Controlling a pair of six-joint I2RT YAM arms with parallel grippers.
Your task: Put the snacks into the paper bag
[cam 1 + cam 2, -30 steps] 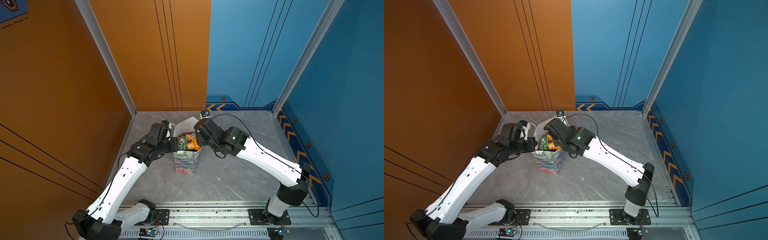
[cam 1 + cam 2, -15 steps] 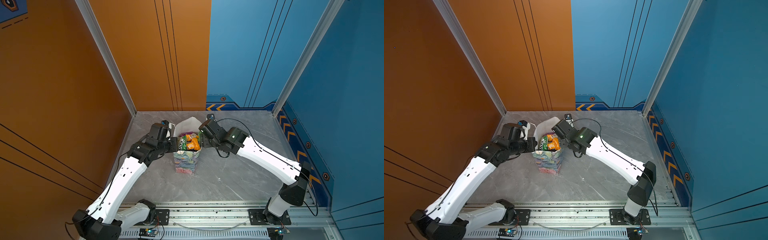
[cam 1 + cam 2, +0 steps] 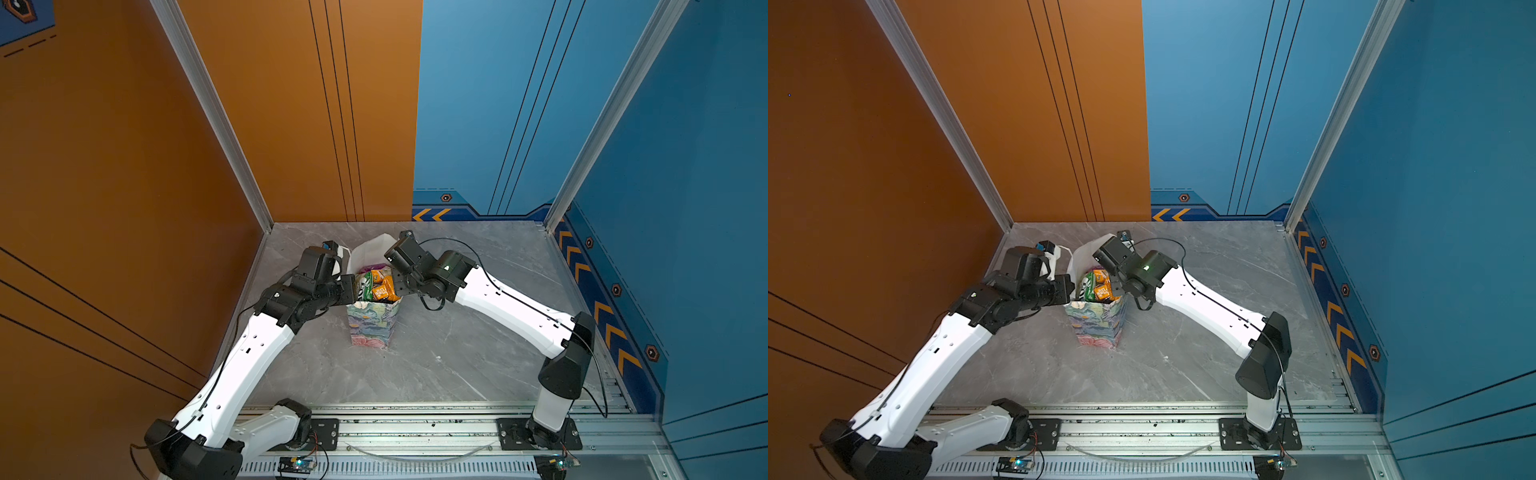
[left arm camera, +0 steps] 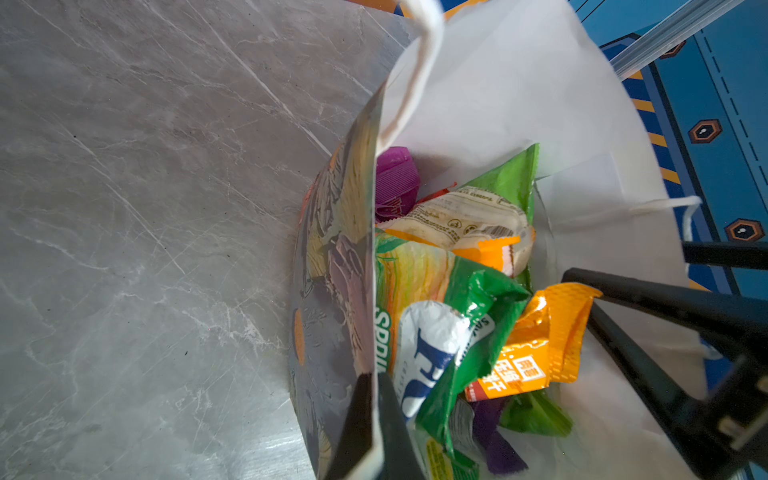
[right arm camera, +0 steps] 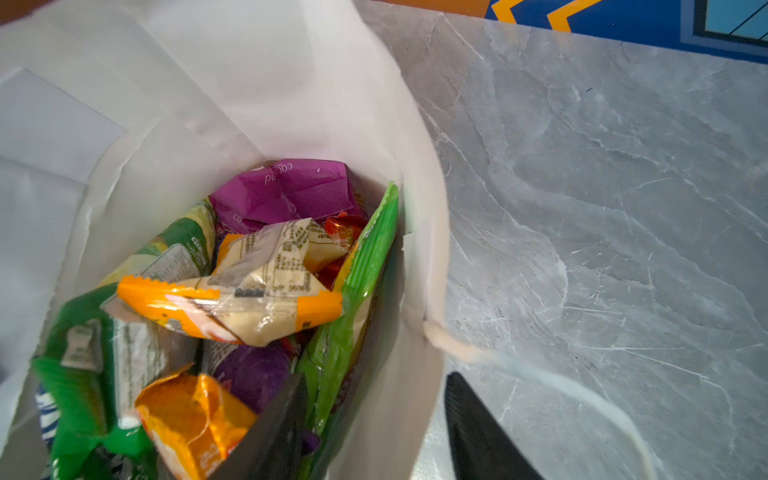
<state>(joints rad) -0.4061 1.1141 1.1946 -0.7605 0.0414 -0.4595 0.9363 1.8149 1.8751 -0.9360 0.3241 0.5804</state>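
I will next use my left gripper to move the filled bag by its rim toward the blue panel and let go of it there, because the tabletop beyond the bag [image 3: 372, 328] is bare.
The floral paper bag [image 3: 372, 328] [image 3: 1096, 324] stands upright mid-table with its mouth held wide. It is full of snacks [image 3: 380, 284] [image 3: 1098, 286]: a green packet [image 4: 469, 332], an orange one [image 4: 540, 340], a magenta one [image 5: 286, 191] and a clear-and-orange one [image 5: 249, 299]. My left gripper [image 3: 353, 291] [image 4: 374, 386] is shut on the bag's left wall at the rim. My right gripper [image 3: 399, 286] [image 5: 376, 378] straddles the right wall, one finger among the packets and one outside. Its jaws stand apart and do not press the paper.
White cord handles hang from the bag's rim [image 5: 561, 386] [image 4: 419, 75]. The grey marble table [image 3: 478, 340] is walled by an orange panel [image 3: 124, 208] on the left and a blue one [image 3: 665, 249] on the right. A metal rail [image 3: 415, 428] runs along the front.
My right gripper has come down over the bag's right wall, and its jaws have narrowed. The left gripper and the bag have stayed put.
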